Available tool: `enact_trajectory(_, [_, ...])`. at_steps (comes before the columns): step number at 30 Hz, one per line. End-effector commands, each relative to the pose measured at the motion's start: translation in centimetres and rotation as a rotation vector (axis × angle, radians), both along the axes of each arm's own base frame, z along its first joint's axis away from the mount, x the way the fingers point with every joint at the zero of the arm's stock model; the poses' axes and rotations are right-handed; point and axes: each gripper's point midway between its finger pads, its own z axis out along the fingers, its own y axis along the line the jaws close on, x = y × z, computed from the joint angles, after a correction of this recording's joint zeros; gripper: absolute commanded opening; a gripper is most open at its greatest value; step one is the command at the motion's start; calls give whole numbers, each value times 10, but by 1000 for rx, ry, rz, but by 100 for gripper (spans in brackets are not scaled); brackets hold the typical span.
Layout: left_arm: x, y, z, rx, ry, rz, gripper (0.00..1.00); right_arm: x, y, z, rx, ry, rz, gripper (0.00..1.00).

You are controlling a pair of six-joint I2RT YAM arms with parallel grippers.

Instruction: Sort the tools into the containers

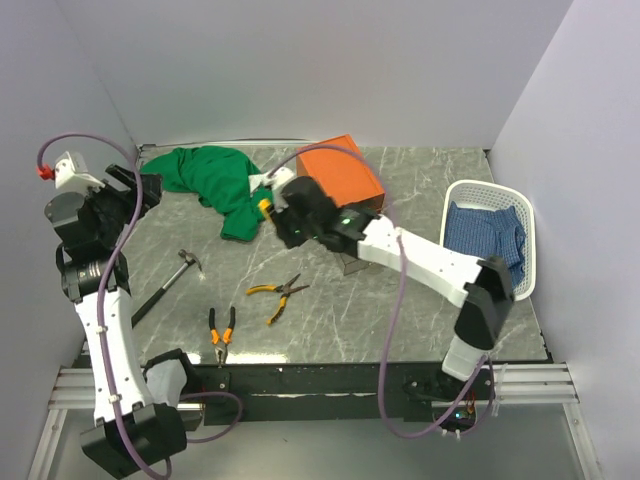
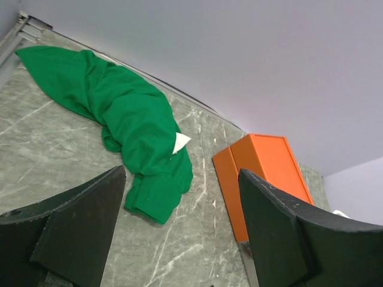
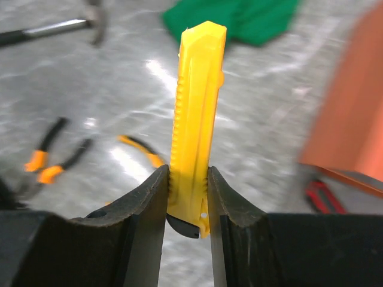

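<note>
My right gripper needs to swing toward the right in the wrist view and lower, releasing the yellow knife beside its kind, since the red-black knife (image 3: 323, 194) lies there below it.
My right gripper (image 3: 188, 176) is shut on a yellow utility knife (image 3: 194, 107), held upright above the table; in the top view the knife (image 1: 265, 208) sits beside the green cloth. An orange box (image 1: 340, 175) stands at the back; its containers are hidden behind my right arm. A red-black knife (image 3: 323, 194) lies blurred under the box's edge. On the table lie a black-handled hammer (image 1: 170, 280), yellow-handled pliers (image 1: 275, 292) and orange-black pliers (image 1: 220, 335). My left gripper (image 2: 182, 179) is open and empty, raised at the left (image 1: 148, 188).
A crumpled green cloth (image 1: 215, 180) lies at the back left, close to the orange box (image 2: 263, 173). A white basket (image 1: 465, 195) holding a blue cloth stands at the right edge. White walls enclose the table on three sides.
</note>
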Motion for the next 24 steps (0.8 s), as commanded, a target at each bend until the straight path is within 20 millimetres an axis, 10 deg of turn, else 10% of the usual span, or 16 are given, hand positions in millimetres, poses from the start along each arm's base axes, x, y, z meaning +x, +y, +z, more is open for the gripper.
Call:
enact_trajectory(1, [11, -7, 31, 38, -93, -52, 82, 22, -46, 16, -77, -146, 12, 0])
enact_trajectory(14, [24, -5, 28, 34, -98, -64, 82, 50, -196, -15, -424, -314, 147, 0])
enact_trajectory(24, [23, -8, 26, 27, -91, -76, 82, 45, -223, -64, -600, -314, 400, 0])
